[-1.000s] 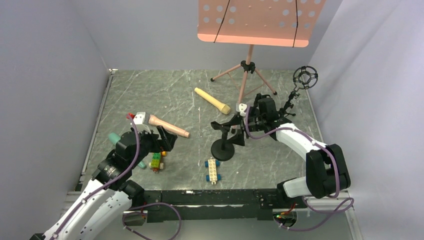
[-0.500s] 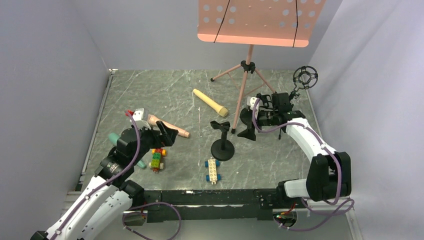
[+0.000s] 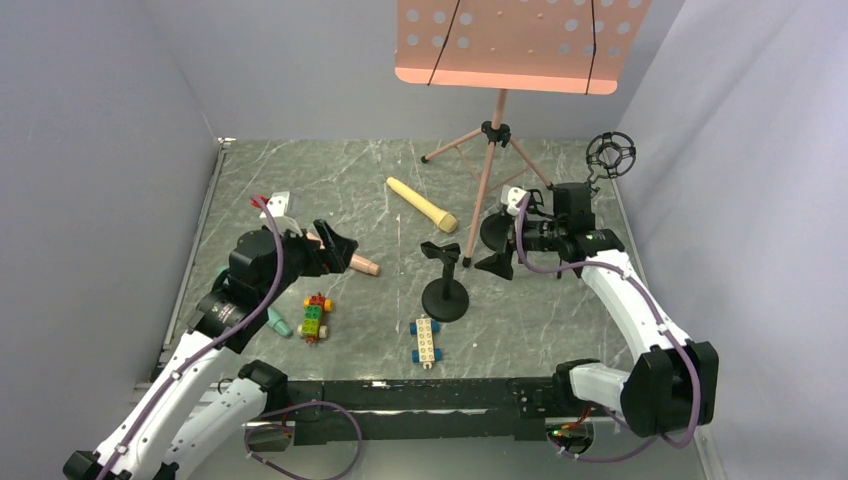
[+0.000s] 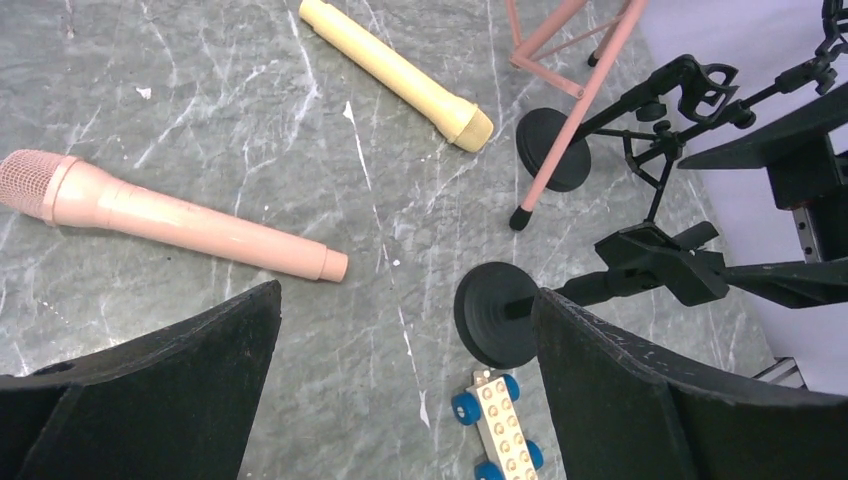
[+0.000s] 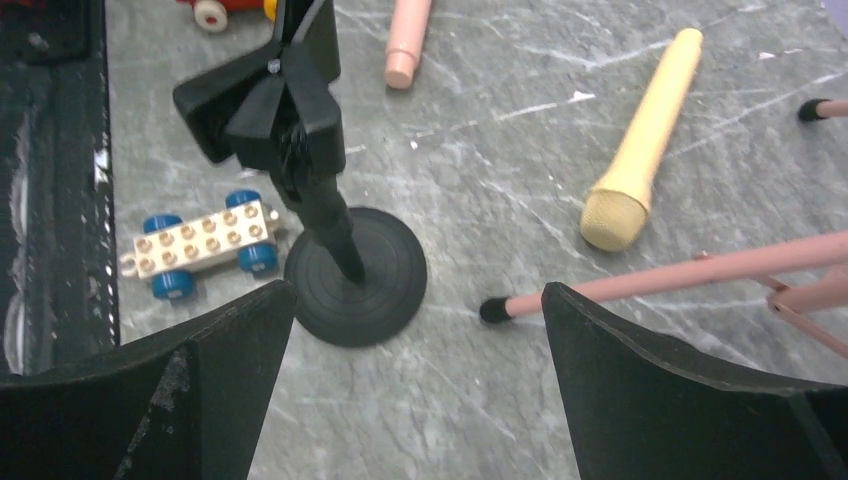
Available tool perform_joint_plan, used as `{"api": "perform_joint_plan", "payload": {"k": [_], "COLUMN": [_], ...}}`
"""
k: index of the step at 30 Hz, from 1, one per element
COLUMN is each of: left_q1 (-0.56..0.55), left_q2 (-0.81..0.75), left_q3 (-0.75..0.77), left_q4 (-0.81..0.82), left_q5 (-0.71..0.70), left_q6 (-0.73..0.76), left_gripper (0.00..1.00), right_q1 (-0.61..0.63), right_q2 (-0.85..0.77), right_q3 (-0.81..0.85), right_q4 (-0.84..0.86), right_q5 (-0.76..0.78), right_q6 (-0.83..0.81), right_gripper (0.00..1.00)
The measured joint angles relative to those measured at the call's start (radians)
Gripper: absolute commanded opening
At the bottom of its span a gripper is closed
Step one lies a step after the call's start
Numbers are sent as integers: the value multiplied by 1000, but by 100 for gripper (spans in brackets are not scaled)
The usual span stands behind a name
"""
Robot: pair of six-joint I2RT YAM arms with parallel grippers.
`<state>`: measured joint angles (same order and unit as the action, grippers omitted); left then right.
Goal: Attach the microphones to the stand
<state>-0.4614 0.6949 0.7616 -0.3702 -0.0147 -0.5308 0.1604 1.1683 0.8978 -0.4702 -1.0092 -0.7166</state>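
Note:
The pink microphone's handle just behind its mesh head (image 4: 97, 202) lies nearly along my fingers' closing line, so I should next turn and lower my left gripper onto it.
The pink microphone (image 4: 170, 215) lies on the table, and in the top view only its handle end (image 3: 365, 265) shows past my left gripper (image 3: 335, 247), which hovers over it, open and empty. The pale yellow microphone (image 3: 422, 203) lies further back, also in the left wrist view (image 4: 400, 73) and the right wrist view (image 5: 640, 145). The teal microphone (image 3: 279, 323) lies partly under my left arm. The black stand (image 3: 445, 297) with its clip (image 5: 270, 95) stands mid-table. My right gripper (image 3: 495, 248) is open and empty just right of it.
A pink music stand (image 3: 508, 45) with tripod legs (image 5: 680, 280) stands at the back. A second black stand with a ring mount (image 3: 610, 153) is at far right. A white brick car (image 3: 425, 340) and a colourful one (image 3: 314, 318) lie near the front.
My right gripper has drawn back from the stand's clip to the right, open. My left gripper has lifted and shifted back over the pink microphone.

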Motion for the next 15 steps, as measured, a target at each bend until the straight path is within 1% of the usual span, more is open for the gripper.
{"api": "perform_joint_plan", "payload": {"k": [2,5,7,9,12,15], "left_q1": [0,0,1,5,27,81], "left_q2": [-8,-19,-23,-1,90,263], "left_q3": [-8,-49,-93,-122,-109,-32], "left_q4": [8,35,51,47,8,-81], "left_q5": [2,3,-5,-25,-79,-113], "left_q6": [-5,-40,-99,-174,-305,-435], "left_gripper": [99,99,99,99,99,98], "right_q1": [22,89,120,118,85,44], "right_q2": [23,79,113,124,119,88], "right_q3": [6,41,63,69,64,29], "right_q4": [39,59,56,45,31,28], "right_q5": [2,5,-4,-6,-14,-19], "right_q6": [60,109,112,104,87,69], "right_gripper": [100,100,100,100,100,100]}}
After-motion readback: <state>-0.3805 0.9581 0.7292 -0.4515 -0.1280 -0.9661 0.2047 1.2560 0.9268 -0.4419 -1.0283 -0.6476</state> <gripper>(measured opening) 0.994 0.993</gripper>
